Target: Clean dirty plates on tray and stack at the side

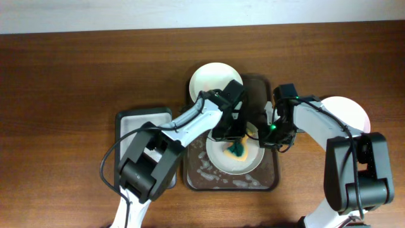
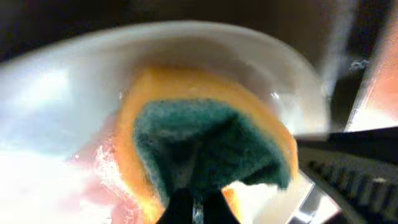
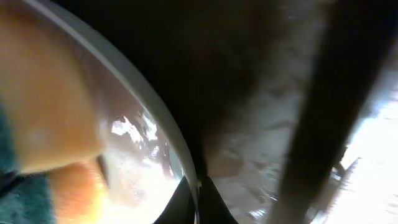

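My left gripper lifts off the plate next, to get the sponge (image 2: 205, 149) over the grey metal tray beside the brown one and release it.
A white plate (image 1: 252, 159) lies on the dark brown tray (image 1: 272, 180), wet and foamy. My left gripper (image 1: 238, 144) is shut on a green-and-yellow sponge (image 2: 205, 149) and presses it onto that plate (image 2: 56, 93), which shows pink smears. My right gripper (image 1: 264, 135) is shut on the plate's right rim (image 3: 155, 112), fingers on either side of it. A second white plate (image 1: 207, 79) sits at the tray's far left end. A third white plate (image 1: 351, 113) lies on the table to the right, partly under my right arm.
A smaller grey metal tray (image 1: 130, 120) stands left of the brown tray, under my left arm. Suds lie on the brown tray's near floor (image 1: 218, 180). The wooden table (image 1: 63, 76) runs wide on both sides.
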Robot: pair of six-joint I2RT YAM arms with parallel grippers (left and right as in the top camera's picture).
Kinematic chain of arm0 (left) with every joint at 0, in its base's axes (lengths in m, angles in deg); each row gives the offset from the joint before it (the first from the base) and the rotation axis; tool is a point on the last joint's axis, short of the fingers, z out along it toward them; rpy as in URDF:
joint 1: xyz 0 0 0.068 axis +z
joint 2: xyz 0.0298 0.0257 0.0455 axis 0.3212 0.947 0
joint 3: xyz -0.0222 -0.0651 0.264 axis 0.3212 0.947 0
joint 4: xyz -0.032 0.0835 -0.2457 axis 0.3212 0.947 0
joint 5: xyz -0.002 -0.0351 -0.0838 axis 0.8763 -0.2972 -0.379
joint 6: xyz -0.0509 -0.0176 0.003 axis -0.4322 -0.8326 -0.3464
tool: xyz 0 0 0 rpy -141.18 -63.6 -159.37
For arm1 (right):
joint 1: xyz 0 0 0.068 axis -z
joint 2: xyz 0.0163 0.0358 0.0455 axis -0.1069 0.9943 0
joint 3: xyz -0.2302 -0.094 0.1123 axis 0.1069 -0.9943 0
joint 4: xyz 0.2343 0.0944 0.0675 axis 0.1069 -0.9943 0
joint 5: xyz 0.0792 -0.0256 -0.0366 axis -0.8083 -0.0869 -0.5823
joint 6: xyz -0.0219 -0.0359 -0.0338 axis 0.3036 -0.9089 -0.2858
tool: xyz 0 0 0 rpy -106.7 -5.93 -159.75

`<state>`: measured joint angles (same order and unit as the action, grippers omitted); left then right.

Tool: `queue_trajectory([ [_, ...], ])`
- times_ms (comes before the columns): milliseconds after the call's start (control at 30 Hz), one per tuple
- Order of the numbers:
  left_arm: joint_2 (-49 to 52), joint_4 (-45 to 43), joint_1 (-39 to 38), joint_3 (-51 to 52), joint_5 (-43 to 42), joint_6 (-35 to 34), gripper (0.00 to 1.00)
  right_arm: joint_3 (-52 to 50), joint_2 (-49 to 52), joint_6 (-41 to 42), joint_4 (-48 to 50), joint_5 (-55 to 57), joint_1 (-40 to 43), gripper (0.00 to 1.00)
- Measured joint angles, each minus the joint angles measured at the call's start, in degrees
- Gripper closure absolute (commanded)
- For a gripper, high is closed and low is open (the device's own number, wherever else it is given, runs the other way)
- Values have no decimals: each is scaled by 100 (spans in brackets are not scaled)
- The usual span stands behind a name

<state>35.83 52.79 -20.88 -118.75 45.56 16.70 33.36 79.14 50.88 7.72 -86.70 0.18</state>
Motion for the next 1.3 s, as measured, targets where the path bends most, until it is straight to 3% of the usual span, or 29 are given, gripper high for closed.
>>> queue_trajectory([
  [233,28,1244,603,-376,1261,109,100,-4,0,-15,160,-328,-92,96],
  [467,-140,1445,509,-490,1801,131,100,2,0,-11,140,-446,-96,96],
  [700,-2667,2223,1370,-476,2264,629,100,2,-55,2,-155,-72,-13,96],
  [833,-3121,2597,2131,-240,2500,863,100,-42,-1027,4,-326,273,-76,96],
  [967,-3045,1637,2846,1257,2500,994,100,-31,-2623,127,-457,1220,-883,96],
  [1067,-3005,964,3084,2013,2218,1139,87,-31,-3156,179,-485,2330,-1606,96],
  [1200,-3001,800,3180,2153,1919,1331,66,13,-3405,177,-590,3829,-2623,96],
  [1267,-3018,782,3182,2153,1766,1443,51,94,-3416,175,-647,4422,-3073,96],
  [1300,-3077,787,3182,2153,1679,1497,37,153,-3423,179,-671,4935,-3467,96],
])
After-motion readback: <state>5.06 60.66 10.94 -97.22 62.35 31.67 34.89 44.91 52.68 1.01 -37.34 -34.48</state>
